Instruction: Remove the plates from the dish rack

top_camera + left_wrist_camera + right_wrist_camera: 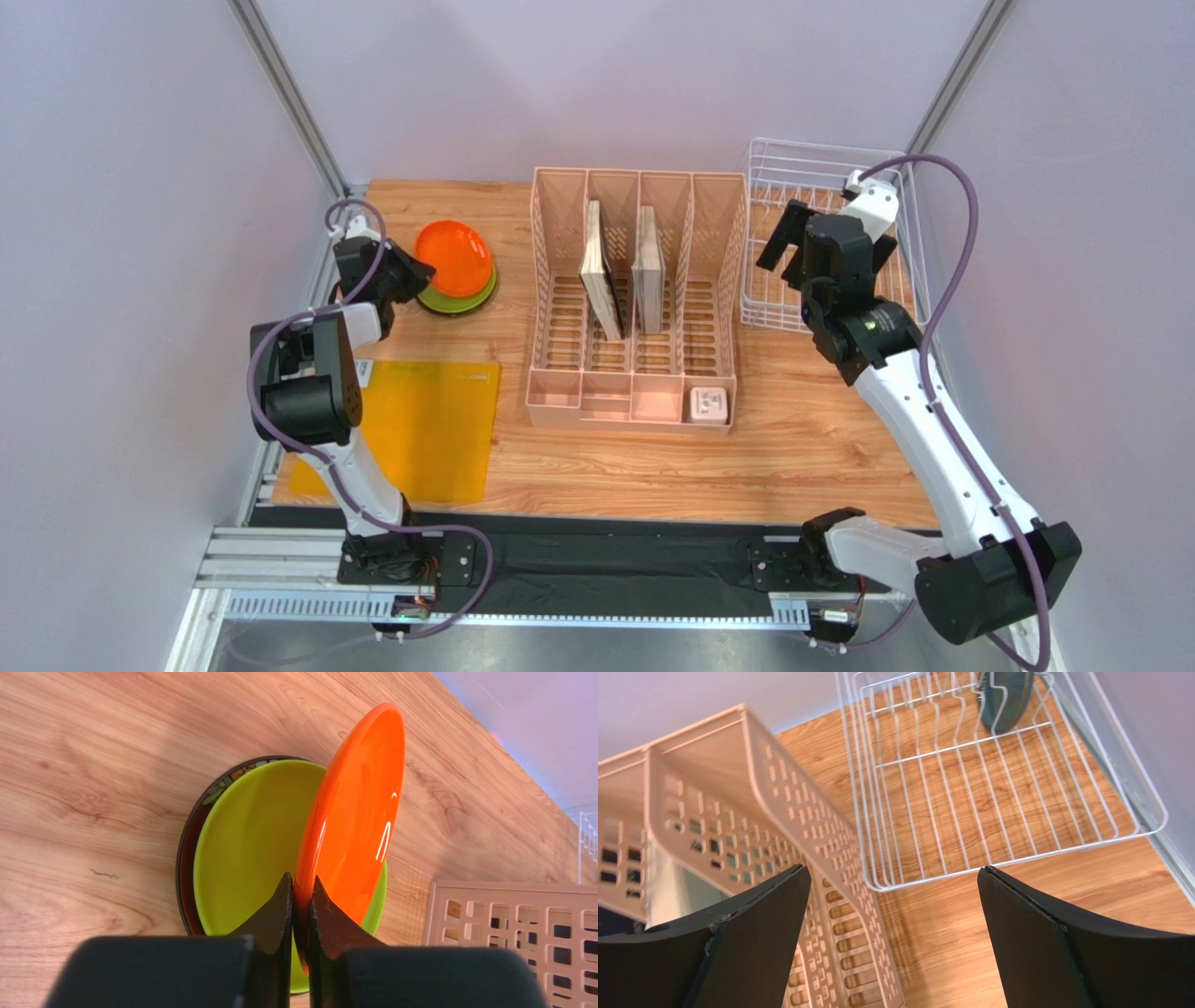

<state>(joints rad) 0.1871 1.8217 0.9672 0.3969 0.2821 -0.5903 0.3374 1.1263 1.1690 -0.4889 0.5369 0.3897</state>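
Observation:
Next, my open right gripper moves outward over the rack [1018, 855] and down onto the grey-teal plate's near rim [1007, 718], since that plate stands outward of it and lower.
My left gripper [300, 878] is shut on the rim of the orange plate [358, 812] and holds it tilted over the lime green plate [246, 840]. The green plate lies on the dark red floral plate [188, 840] on the table. This stack is at the back left in the top view, with the orange plate [453, 255] uppermost. My right gripper [892, 871] is open and empty, just short of the near edge of the white wire dish rack [1018, 855]. A dark grey-teal plate [1004, 696] stands upright at the rack's far end. The rack [821, 144] is at the back right.
The pink slotted organizer [634, 301] stands mid-table with two flat items upright in it, and its wall [738, 777] is close on my right gripper's left. A yellow square mat [421, 420] lies at the front left. Grey walls enclose the table.

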